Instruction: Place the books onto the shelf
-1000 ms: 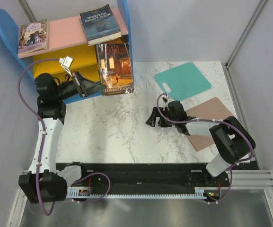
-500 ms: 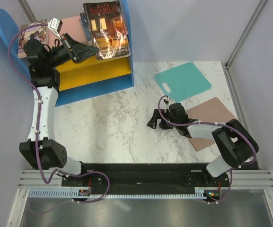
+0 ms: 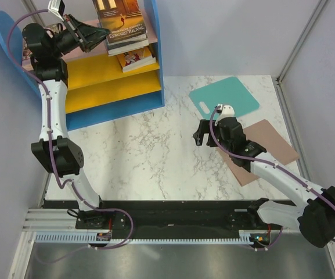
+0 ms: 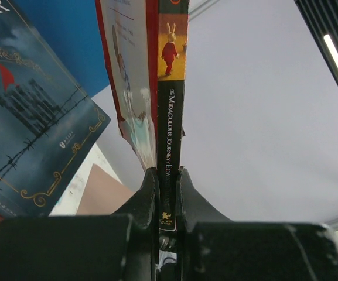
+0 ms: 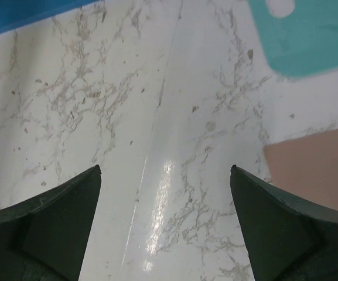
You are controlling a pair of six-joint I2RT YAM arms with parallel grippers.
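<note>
The navy book's cover (image 4: pixel 37 126) lies bare below my left gripper. The brown-orange book comes down with my left gripper next until it rests on the cover, then my left gripper releases the spine.
My left gripper (image 3: pixel 99 35) is raised over the top of the shelf (image 3: pixel 154 70) and is shut on the spine of a brown-orange "Edward Tulane" book (image 3: pixel 121 16). In the left wrist view the spine (image 4: pixel 171 117) stands clamped between both fingers (image 4: pixel 147 193), with a navy book (image 4: pixel 28 117) lying just beyond on the left. A yellow-orange book with a red picture (image 3: pixel 137 58) lies on the upper yellow board. My right gripper (image 3: pixel 200 136) hangs open over the marble table (image 5: pixel 174 117), holding nothing (image 5: pixel 164 175).
A teal mat with a handle hole (image 3: pixel 225 96) and a pinkish-brown mat (image 3: pixel 267 148) lie on the right of the table, next to my right arm. The shelf's rounded blue side (image 3: pixel 4 29) is at the far left. Grey walls close in the back.
My left arm has lifted the brown-orange book from in front of the shelf to above its top. That uncovered the yellow-orange book on the yellow board. My right gripper shifted slightly right.
</note>
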